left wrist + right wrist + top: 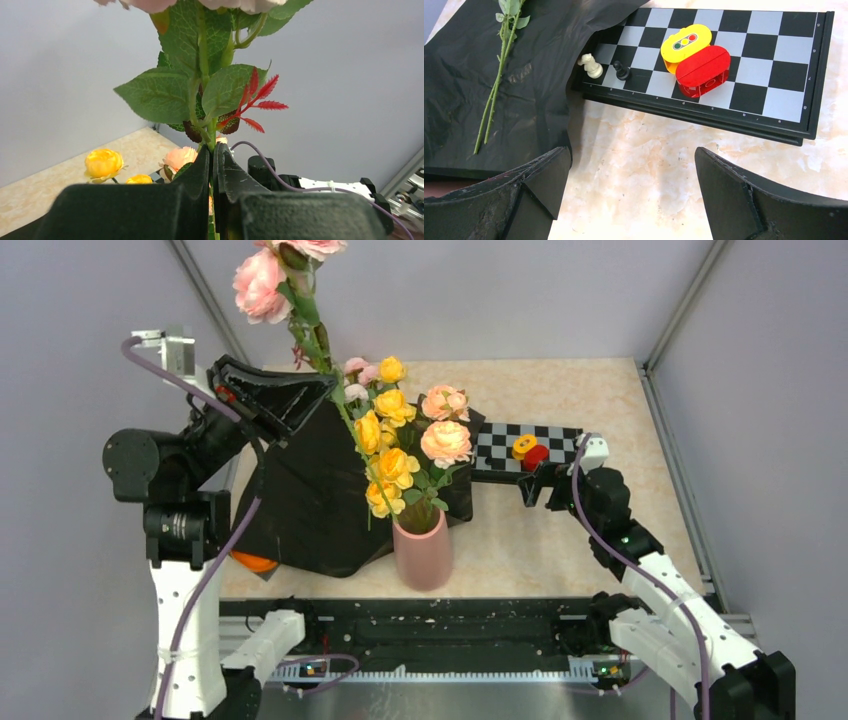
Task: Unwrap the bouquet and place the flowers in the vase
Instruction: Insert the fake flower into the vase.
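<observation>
My left gripper swings to the right in the top view next and lowers the pink flower's stem to release it, since the vase's opening [420, 524] lies below on that side.
My left gripper [328, 381] is shut on the green stem of a pink flower spray [262, 285] and holds it high, with the blooms up against the back wall. In the left wrist view the left gripper [212, 152] pinches the stem just below green and red leaves [200, 90]. The stem's lower end reaches the mouth of the pink vase, and the black wrapping paper [310, 490] lies open on the table. The pink vase [423, 552] stands at the near edge holding yellow and peach flowers [400, 440]. My right gripper [535, 485] [631, 170] is open and empty over bare table.
A chessboard [774, 75] lies right of the paper, carrying a yellow block [685, 41], a red block [702, 71], a white knight [590, 65] and a black pawn [622, 71]. An orange object [250, 562] peeks from under the paper's near left edge.
</observation>
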{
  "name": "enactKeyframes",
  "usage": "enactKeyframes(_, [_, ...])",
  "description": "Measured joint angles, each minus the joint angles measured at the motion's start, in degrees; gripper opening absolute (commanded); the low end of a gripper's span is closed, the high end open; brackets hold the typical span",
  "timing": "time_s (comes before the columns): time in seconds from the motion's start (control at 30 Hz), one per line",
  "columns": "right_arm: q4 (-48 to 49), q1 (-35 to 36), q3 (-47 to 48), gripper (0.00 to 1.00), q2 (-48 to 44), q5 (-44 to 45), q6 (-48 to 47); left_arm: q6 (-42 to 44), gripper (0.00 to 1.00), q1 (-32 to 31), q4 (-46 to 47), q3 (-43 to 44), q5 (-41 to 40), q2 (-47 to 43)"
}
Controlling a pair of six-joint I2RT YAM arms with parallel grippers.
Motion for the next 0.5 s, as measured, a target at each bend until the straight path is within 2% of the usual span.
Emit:
enactKeyframes(0.23, [0.0,0.0,0.0,0.97,0.0,0.2,0.0,7.6,0.0,-11.8,-2.0,0.9,-5.2,4.6])
enactKeyframes(0.5, [0.1,0.0,0.0,0.97,-0.8,0.3,-0.1,14.3,0.0,-17.1,1.7,-5.7,-8.7,5.0])
